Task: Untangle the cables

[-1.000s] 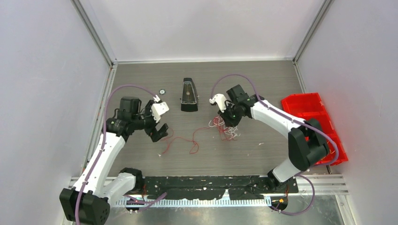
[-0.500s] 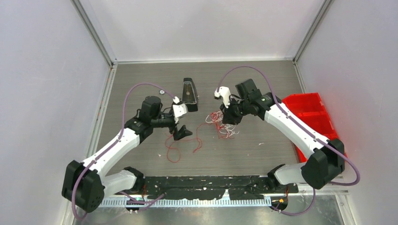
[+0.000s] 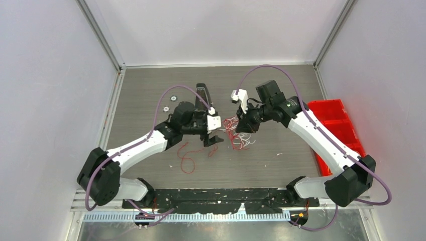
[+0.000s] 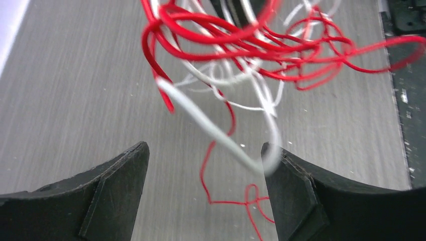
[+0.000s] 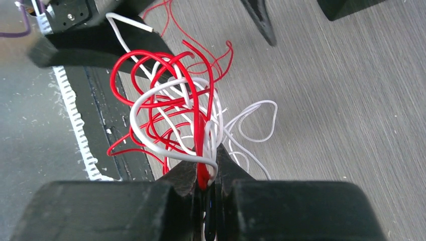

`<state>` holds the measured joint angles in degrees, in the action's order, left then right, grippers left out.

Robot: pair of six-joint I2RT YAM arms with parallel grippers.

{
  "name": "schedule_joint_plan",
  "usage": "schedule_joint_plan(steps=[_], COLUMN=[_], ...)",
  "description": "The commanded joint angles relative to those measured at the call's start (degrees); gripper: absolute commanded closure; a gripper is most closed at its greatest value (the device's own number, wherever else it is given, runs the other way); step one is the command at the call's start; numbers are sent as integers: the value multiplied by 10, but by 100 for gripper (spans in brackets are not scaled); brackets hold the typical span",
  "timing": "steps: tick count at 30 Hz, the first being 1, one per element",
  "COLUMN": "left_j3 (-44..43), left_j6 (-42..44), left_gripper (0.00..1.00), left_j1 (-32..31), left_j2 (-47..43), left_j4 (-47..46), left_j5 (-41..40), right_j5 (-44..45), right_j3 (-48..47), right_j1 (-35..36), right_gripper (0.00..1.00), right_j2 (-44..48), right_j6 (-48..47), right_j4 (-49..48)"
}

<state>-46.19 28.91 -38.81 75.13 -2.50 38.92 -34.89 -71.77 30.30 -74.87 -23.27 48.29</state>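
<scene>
The robot's right gripper needs to carry the tangle (image 5: 168,113) to its right in the top view next, then lower it and release, because bare tabletop lies there and below the gripper.
A tangle of red and white cables (image 3: 236,134) hangs from my right gripper (image 3: 242,125) above the table. In the right wrist view the gripper (image 5: 207,163) is shut on a thick red strand and white strands, and the tangle (image 5: 168,113) loops out in front of it. My left gripper (image 3: 213,140) is open just left of the tangle. In its wrist view the gripper (image 4: 205,150) faces the hanging tangle (image 4: 236,45), and a white loop (image 4: 221,133) sags between the fingers, touching the right finger (image 4: 301,191). A thin red strand (image 3: 187,159) trails on the table.
A black wedge-shaped device (image 3: 202,99) stands behind the grippers, with two small round pieces (image 3: 173,99) to its left. A red bin (image 3: 335,125) sits at the right edge. A black strip (image 3: 226,196) runs along the front edge by the arm bases.
My left arm has swung right from the table's left side up to the tangle. My right gripper has risen, still holding the tangle.
</scene>
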Motion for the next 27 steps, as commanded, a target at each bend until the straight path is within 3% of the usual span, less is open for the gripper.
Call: schedule_joint_plan(steps=[1,4,7,10,15,20,27], left_j3=[-42,-51,-23,-3,19,45,55], left_j6=[-24,-29,-9,20,6,9,49], left_gripper=[20,34,63,99,100,100,100], left_j1=[-16,-15,-15,-11,45,162,280], left_j2=[41,61,44,7,-86,-175,-260], left_j4=[-96,-76,-69,-27,60,132,213], left_j5=[-55,-42,-24,-18,-9,1,15], right_j5=[-36,-32,-25,-25,14,87,132], right_j3=[-33,-30,-22,-17,-3,31,47], right_j1=[4,4,-1,-16,-83,-136,-149], right_gripper=[95,95,95,95,95,95,95], right_j2=[16,26,33,35,22,-3,-49], right_j6=[15,14,9,7,-34,-106,-113], right_j4=[5,6,6,5,22,34,14])
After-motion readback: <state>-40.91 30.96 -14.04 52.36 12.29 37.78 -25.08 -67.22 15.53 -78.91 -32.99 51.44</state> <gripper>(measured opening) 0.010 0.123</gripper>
